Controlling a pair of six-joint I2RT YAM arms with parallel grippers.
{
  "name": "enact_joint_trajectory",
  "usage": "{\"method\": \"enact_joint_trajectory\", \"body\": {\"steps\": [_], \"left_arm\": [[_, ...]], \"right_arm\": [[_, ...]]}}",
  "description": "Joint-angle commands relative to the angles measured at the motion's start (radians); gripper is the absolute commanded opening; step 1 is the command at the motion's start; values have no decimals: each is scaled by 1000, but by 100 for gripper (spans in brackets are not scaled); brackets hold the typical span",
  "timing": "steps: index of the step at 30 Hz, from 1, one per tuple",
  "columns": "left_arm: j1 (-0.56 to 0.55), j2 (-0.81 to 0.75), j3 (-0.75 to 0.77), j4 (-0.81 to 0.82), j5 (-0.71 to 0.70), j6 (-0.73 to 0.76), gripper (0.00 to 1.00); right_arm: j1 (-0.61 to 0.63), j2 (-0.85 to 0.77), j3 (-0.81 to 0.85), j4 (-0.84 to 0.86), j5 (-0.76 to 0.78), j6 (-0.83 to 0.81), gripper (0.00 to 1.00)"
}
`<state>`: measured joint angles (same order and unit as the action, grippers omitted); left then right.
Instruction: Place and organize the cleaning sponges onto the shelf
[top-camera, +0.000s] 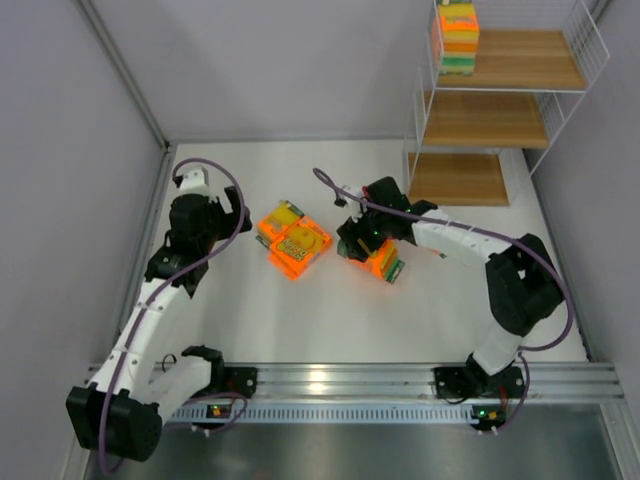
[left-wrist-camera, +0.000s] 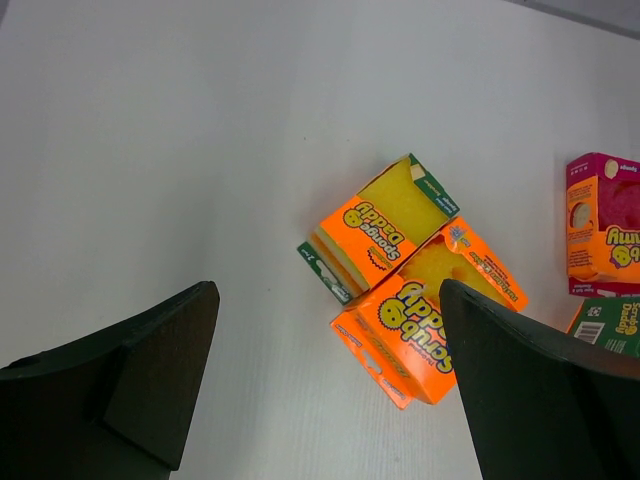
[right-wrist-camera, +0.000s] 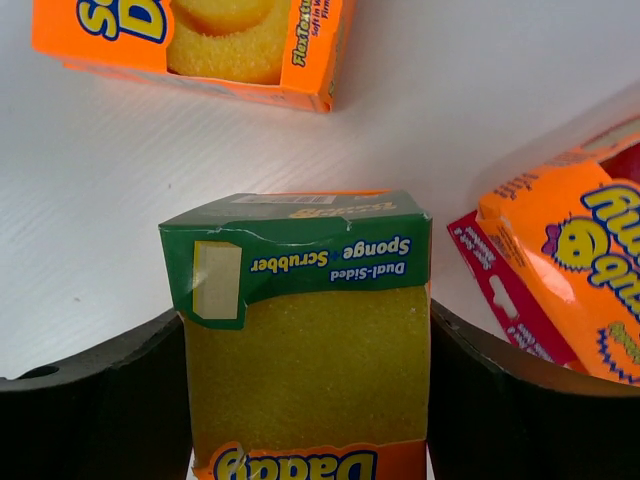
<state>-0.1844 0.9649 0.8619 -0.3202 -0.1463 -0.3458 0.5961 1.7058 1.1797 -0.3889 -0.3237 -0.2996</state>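
Note:
My right gripper moves up and outward next, onto the bare wood beside the top board's single pack. It releases the green-edged yellow sponge pack there, since that spot is open.
My right gripper (right-wrist-camera: 305, 335) is shut on a green-edged yellow sponge pack (right-wrist-camera: 300, 300); both fingers press its sides, low over the table. In the top view this gripper (top-camera: 365, 243) sits over a small cluster of packs (top-camera: 385, 260). A magenta-edged orange pack (right-wrist-camera: 560, 265) lies just to its right. My left gripper (left-wrist-camera: 322, 340) is open and empty above the table, also seen in the top view (top-camera: 234, 214). Two orange packs (top-camera: 293, 240) lie side by side ahead of it (left-wrist-camera: 385, 230), (left-wrist-camera: 430, 315). The shelf (top-camera: 500, 110) stands at the back right, with a single pack (top-camera: 457, 37) on its top board.
Grey walls close in the left and back sides. The shelf's white wire frame (top-camera: 420, 100) rises near the right arm's reach. The arm bases and a metal rail (top-camera: 340, 380) run along the near edge.

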Motion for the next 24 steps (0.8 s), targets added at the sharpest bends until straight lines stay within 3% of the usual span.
{"method": "enact_joint_trajectory", "body": {"steps": [1,5,8,18,24], "left_arm": [[5,-48,9,10,7,-4,98],[5,-72,12,10,13,-4,98],[5,-83,11,10,7,-9,98],[3,-71,22,10,-6,-13,98],[5,-52,26,12,28,-30,98]], "right_arm": [[34,-51,63,-32,190,218,68],[37,-185,44,-51,248,422,65],[36,-286,66,-92,349,467,66],[37,-514,316,-364,662,485,62],[28,-656,347,-443,830,455,61]]}}
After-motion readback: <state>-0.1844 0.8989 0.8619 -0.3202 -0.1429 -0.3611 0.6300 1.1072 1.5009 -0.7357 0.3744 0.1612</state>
